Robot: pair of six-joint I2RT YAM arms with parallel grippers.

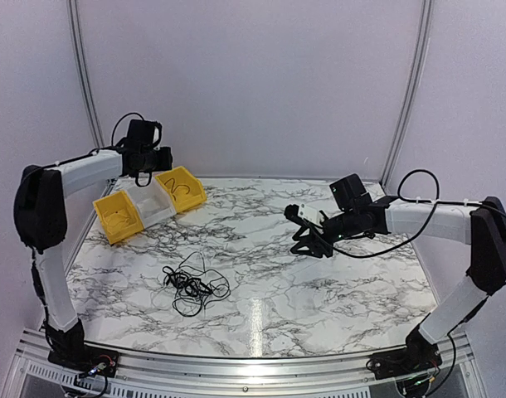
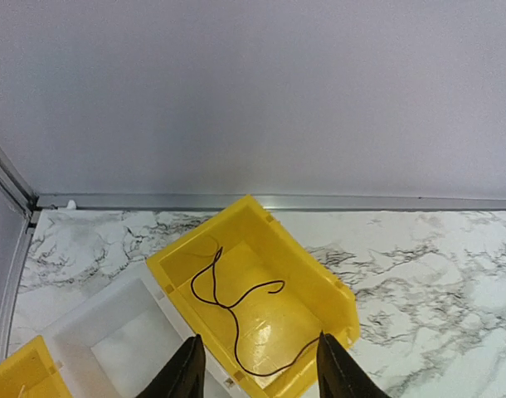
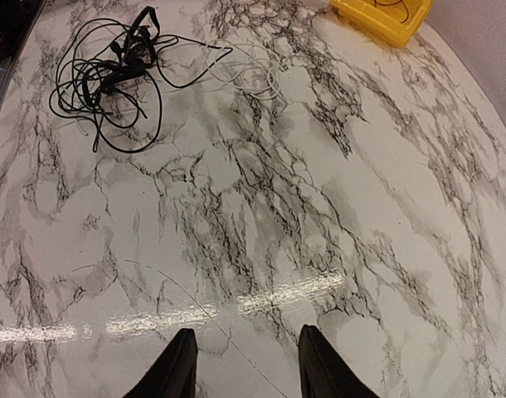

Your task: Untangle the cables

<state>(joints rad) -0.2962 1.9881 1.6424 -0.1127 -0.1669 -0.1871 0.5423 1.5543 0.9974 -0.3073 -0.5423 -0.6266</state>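
The tangle's outer loop (image 1: 228, 284) (image 3: 158, 133) lies below my right gripper, to its left in the top view, clear of the bundle. My right gripper sweeps across and down onto it next.
A tangle of thin black cables (image 1: 192, 284) lies on the marble table, left of centre; the right wrist view shows this tangle (image 3: 112, 73) at its top left. One separate thin dark cable (image 2: 236, 307) lies loose inside the right-hand yellow bin (image 2: 328, 286). My left gripper (image 2: 257, 373) hovers over that bin, open, with nothing between its fingers. From above, the left gripper (image 1: 143, 174) hangs over the row of bins. My right gripper (image 3: 245, 365) is open and empty over bare marble, well right of the tangle, and the top view shows that gripper (image 1: 307, 242) right of centre.
Three bins stand in a row at the back left: a yellow bin (image 1: 116, 217), a white bin (image 1: 151, 205) and the yellow bin holding the cable (image 1: 183, 189). A faint white cord (image 3: 255, 73) lies beside the tangle. Enclosure walls stand close behind and at both sides.
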